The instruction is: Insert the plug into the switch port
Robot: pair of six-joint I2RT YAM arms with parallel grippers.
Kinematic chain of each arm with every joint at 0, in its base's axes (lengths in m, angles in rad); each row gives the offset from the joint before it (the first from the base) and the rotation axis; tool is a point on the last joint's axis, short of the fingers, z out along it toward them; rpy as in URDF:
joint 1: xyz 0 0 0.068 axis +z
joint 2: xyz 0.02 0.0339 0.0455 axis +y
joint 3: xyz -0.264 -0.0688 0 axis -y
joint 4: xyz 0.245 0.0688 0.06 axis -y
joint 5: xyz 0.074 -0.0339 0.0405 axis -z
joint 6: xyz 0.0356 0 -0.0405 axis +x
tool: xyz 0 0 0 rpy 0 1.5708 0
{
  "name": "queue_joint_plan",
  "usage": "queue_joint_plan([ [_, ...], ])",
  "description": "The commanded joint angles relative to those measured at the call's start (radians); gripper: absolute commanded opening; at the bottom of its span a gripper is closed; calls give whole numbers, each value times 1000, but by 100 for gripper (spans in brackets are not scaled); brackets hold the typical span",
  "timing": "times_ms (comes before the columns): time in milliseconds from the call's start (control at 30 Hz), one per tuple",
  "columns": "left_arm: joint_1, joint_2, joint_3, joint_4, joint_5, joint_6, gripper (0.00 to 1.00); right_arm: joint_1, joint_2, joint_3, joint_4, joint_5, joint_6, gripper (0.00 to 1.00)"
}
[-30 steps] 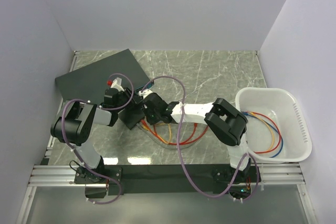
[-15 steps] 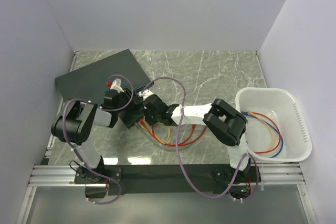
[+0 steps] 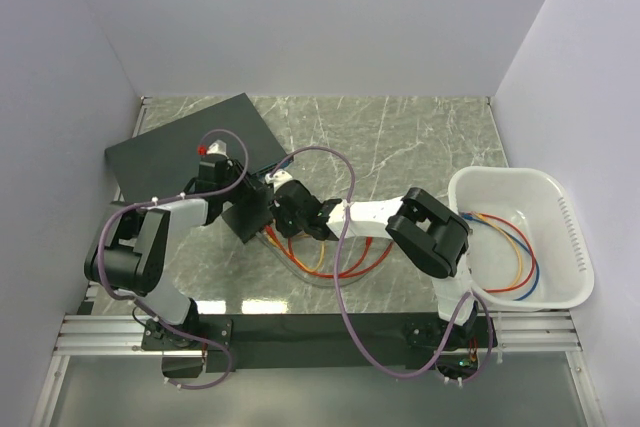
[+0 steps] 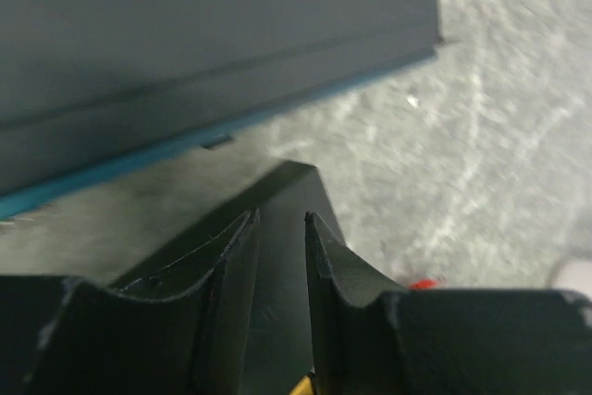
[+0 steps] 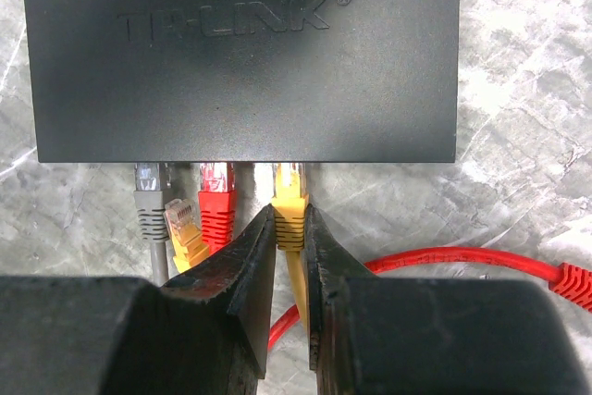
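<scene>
My right gripper pushes the yellow plug toward the switch into its port [image 5: 289, 164] next and releases it, since the plug's clear tip still shows outside the switch's edge.
The small matte-black switch [image 5: 240, 53], marked TP-LINK, lies flat on the table [image 3: 250, 215]. Its port side faces my right gripper [image 5: 290, 215], which is shut on a yellow plug [image 5: 289, 193]. The plug's clear tip is at a port opening in the switch's edge. A grey plug [image 5: 148, 190] and a red plug [image 5: 215, 196] sit in ports to its left. A loose yellow plug [image 5: 185, 228] lies between them. My left gripper [image 4: 280, 219] is over the switch's far corner [image 4: 289, 182], its jaws a narrow gap apart and empty.
A large dark slab with a blue front strip [image 3: 190, 142] lies just behind the switch [image 4: 185, 43]. Red and orange cables [image 3: 330, 257] loop on the table under my right arm. A white basin [image 3: 578, 247] at the right holds more cables.
My right gripper has moved left, bringing the yellow plug up to the switch's edge. My left gripper has drawn back toward the slab and its arm has swung.
</scene>
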Motion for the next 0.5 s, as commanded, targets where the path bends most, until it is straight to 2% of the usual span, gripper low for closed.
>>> queue_joint_plan([
  [0, 16, -14, 50, -228, -141, 68, 34, -12, 8, -5, 55, 29, 3, 0],
  [200, 29, -3, 103, -308, -190, 102, 34, -12, 15, 0, 57, 28, 5, 0],
  [467, 31, 55, 113, -308, -135, 122, 33, -12, 12, -2, 65, 37, -1, 0],
])
